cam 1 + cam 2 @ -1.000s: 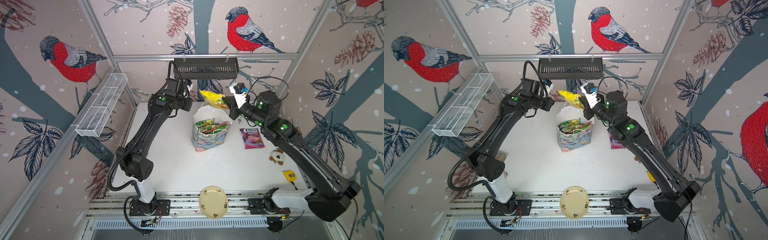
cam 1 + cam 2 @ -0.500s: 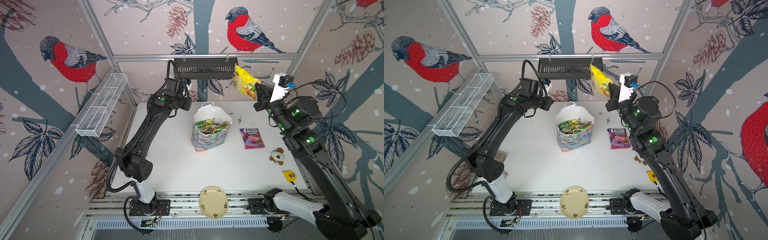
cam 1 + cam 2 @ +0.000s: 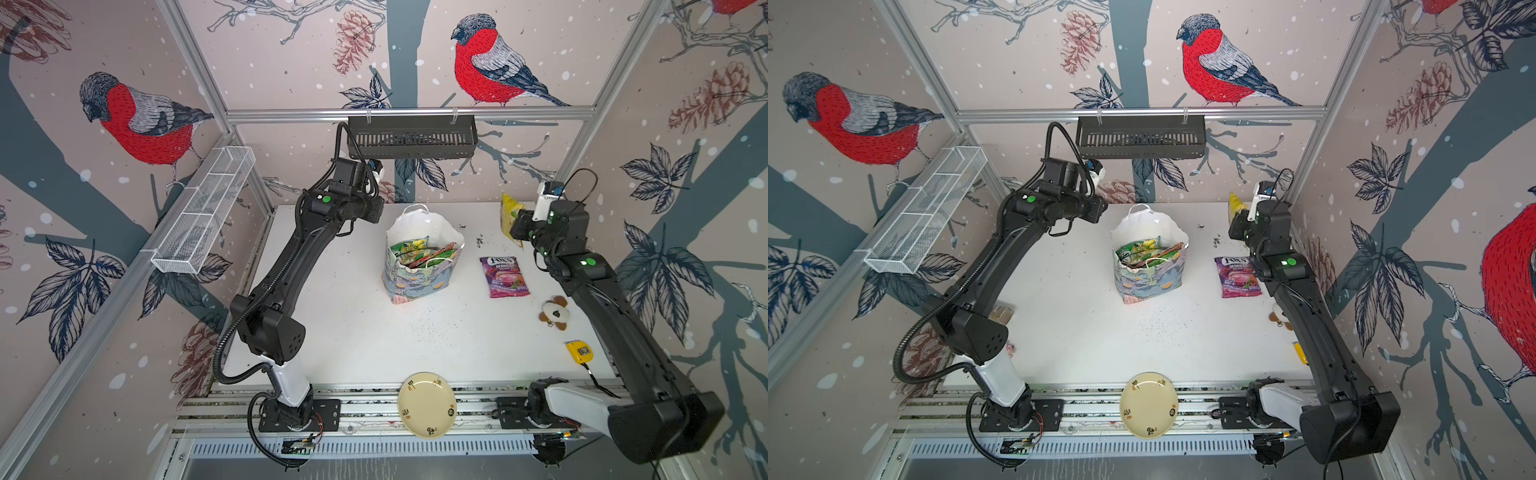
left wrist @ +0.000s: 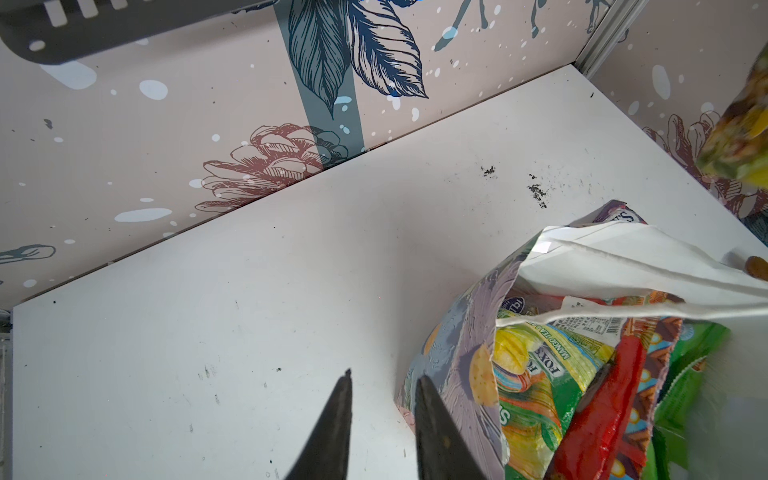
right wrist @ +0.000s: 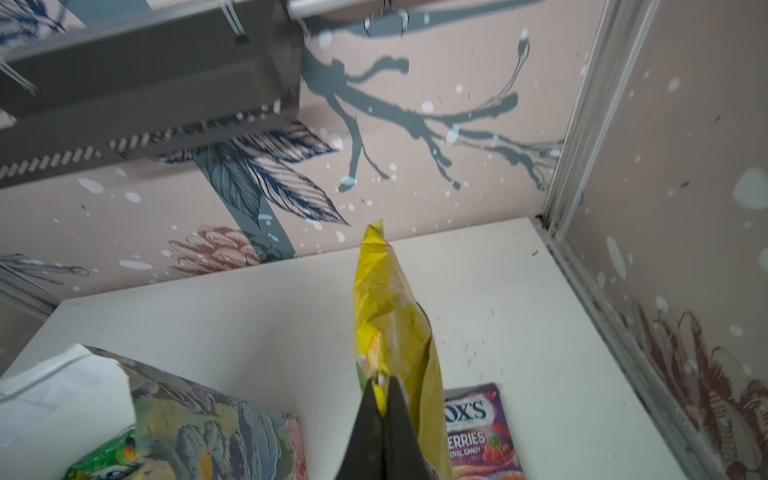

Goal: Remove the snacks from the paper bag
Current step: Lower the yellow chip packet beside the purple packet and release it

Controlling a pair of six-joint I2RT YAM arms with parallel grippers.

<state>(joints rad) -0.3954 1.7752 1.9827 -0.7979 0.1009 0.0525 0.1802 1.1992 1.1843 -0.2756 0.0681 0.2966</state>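
The gap on the tabletop between bag and purple packet is bare, so my right gripper will next come down toward the bag [image 3: 419, 266] to release the yellow snack packet's edge over it.
The floral paper bag [image 3: 419, 266] [image 3: 1150, 270] stands upright mid-table with several snacks inside, among them a green FOX'S packet [image 4: 536, 374] and a red one [image 4: 606, 407]. My right gripper [image 5: 381, 378] is shut on the edge of a yellow snack packet [image 5: 386, 316] [image 3: 508, 214], which it holds in the air near the back right corner. A purple FOX'S packet [image 3: 503, 276] [image 5: 482, 432] lies flat on the table right of the bag. My left gripper [image 4: 382, 374] hangs open and empty just beside the bag's left wall [image 4: 469, 374].
A plush toy [image 3: 554, 312] and a yellow tape measure [image 3: 579, 351] lie along the right edge. A cream plate [image 3: 427, 405] sits on the front rail. A black basket [image 3: 411, 137] hangs on the back wall and a white wire shelf [image 3: 203, 216] on the left wall.
My right gripper carried the yellow packet from above the bag up and to the right, then down toward the back right corner. The left arm stayed by the bag.
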